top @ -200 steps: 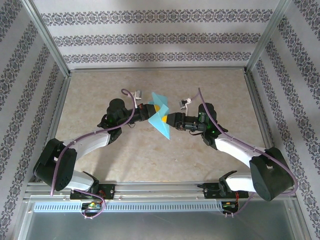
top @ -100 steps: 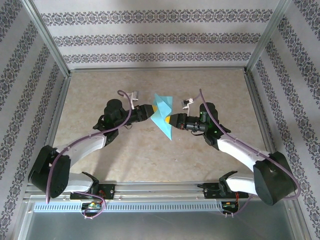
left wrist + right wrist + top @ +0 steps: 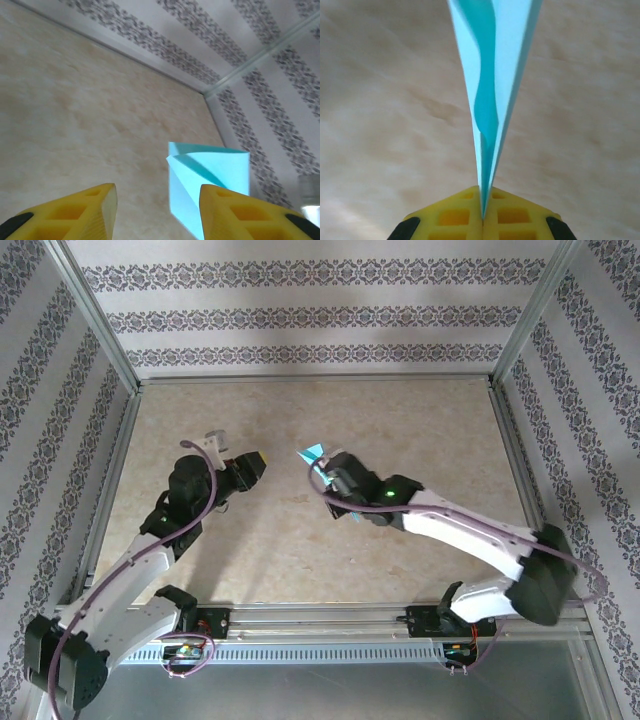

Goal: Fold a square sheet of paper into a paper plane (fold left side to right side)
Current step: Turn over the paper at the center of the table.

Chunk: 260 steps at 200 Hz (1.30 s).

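Observation:
I will lower my right gripper to the bare tabletop below and let go of the paper there, because the folded paper plane still hangs clear of the beige table.
The square sheet of paper is folded into a slim cyan paper plane, held off the beige table near its middle. My right gripper is shut on it. In the right wrist view the paper plane stands on edge, its layers pinched between the right gripper's yellow fingers. My left gripper is open a little to the left, apart from the paper. In the left wrist view its yellow fingers frame a gap with nothing in it. The paper plane hangs ahead, partly behind the right finger.
The beige tabletop is boxed in by an aluminium frame and patterned walls at the back and both sides. Purple cables run along both arms.
The left gripper has opened, let go of the paper and drawn back to the left. The right gripper has shut on the paper and lowered it, edge-on to the top view.

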Each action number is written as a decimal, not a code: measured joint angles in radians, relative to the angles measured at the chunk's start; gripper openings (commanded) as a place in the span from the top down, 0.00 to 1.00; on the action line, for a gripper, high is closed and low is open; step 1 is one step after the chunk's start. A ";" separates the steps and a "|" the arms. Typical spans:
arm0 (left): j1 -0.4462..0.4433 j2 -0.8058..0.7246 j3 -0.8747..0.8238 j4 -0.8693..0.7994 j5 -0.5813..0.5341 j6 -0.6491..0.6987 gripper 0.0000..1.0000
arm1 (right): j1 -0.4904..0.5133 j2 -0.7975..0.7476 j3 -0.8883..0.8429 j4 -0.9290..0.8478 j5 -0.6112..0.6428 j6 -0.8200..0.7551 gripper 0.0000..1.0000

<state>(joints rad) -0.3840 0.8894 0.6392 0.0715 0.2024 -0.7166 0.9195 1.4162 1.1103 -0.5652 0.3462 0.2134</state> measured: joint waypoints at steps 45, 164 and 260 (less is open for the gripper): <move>0.000 -0.077 -0.009 -0.105 -0.130 0.023 0.52 | 0.100 0.362 0.111 -0.193 0.425 -0.127 0.97; 0.001 -0.008 -0.015 -0.139 -0.120 0.033 0.49 | 0.129 0.568 0.214 -0.293 0.222 -0.180 0.43; 0.006 0.230 -0.015 -0.042 0.075 -0.025 0.45 | -0.111 0.132 0.011 -0.126 -0.210 -0.029 0.22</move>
<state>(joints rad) -0.3782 1.1191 0.6239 0.0296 0.2775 -0.7414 0.8089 1.5482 1.1213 -0.6910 0.1360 0.1841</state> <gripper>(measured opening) 0.546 0.758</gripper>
